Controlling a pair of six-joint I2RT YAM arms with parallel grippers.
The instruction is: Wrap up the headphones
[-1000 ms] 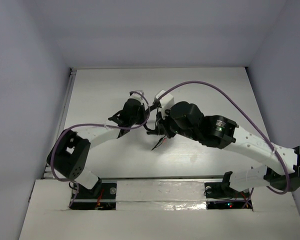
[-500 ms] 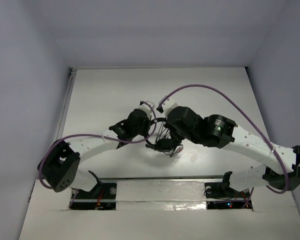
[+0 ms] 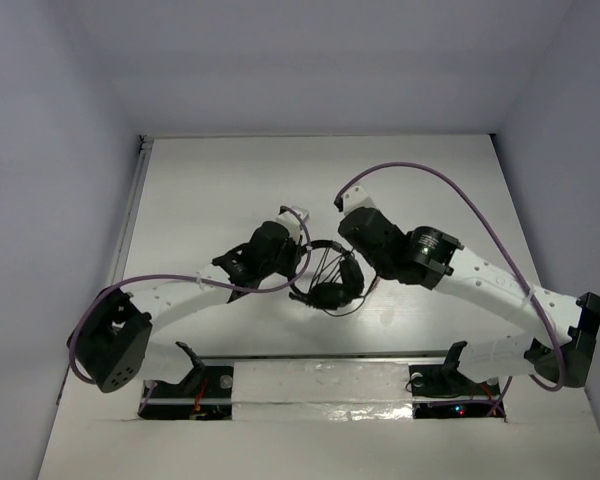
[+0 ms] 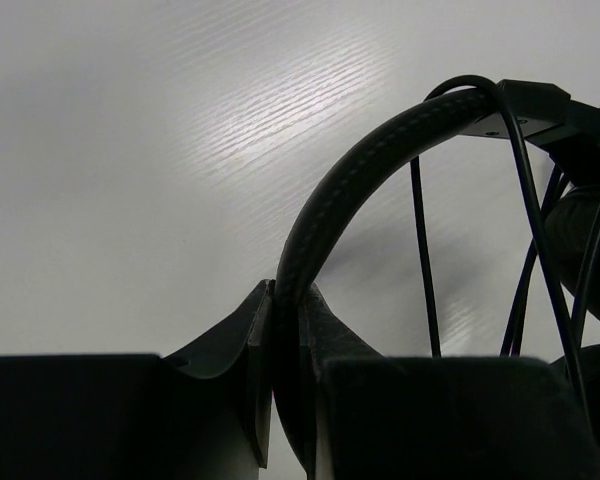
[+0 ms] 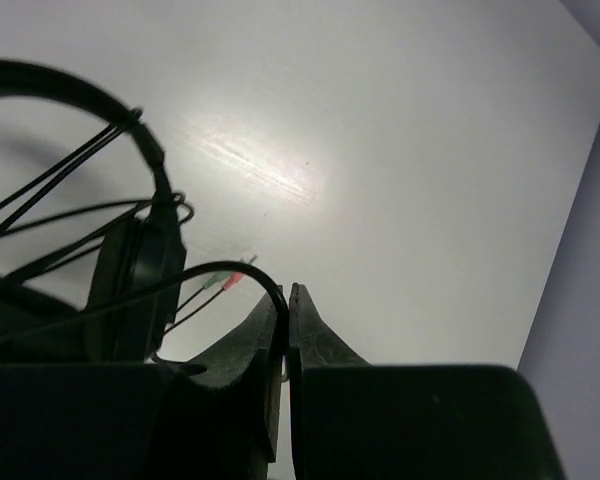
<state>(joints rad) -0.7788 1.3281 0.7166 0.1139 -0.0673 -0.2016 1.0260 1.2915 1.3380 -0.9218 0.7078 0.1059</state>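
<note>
Next, my left gripper carries the headband [image 4: 380,150] outward, then down onto the clear tabletop beyond the headphones, and releases it there, because that part of the tabletop lies empty.
The black headphones [image 3: 329,293] are held up over the table's middle between both arms. My left gripper [image 3: 303,262] is shut on the curved headband [image 4: 380,150], which rises from between its fingers [image 4: 288,300]. Thin black cable strands [image 4: 421,250] cross under the headband's arc, and an earcup [image 4: 592,250] sits at the right edge. My right gripper [image 3: 364,282] is shut on the thin cable [image 5: 220,275], which loops out of the fingertips [image 5: 286,300]. The green and pink plugs [image 5: 226,282] dangle above the table just beyond. An earcup [image 5: 130,290] and the headband [image 5: 70,85] show at the left.
The white table [image 3: 220,190] is walled at the back and both sides. Thick purple robot cables [image 3: 450,190] arch over both arms. A white rail [image 3: 320,375] runs along the near edge by the arm bases.
The right arm has drawn back to the right, uncovering the headphones. The left gripper and the headphones have shifted right and nearer. The left arm's elbow has swung left.
</note>
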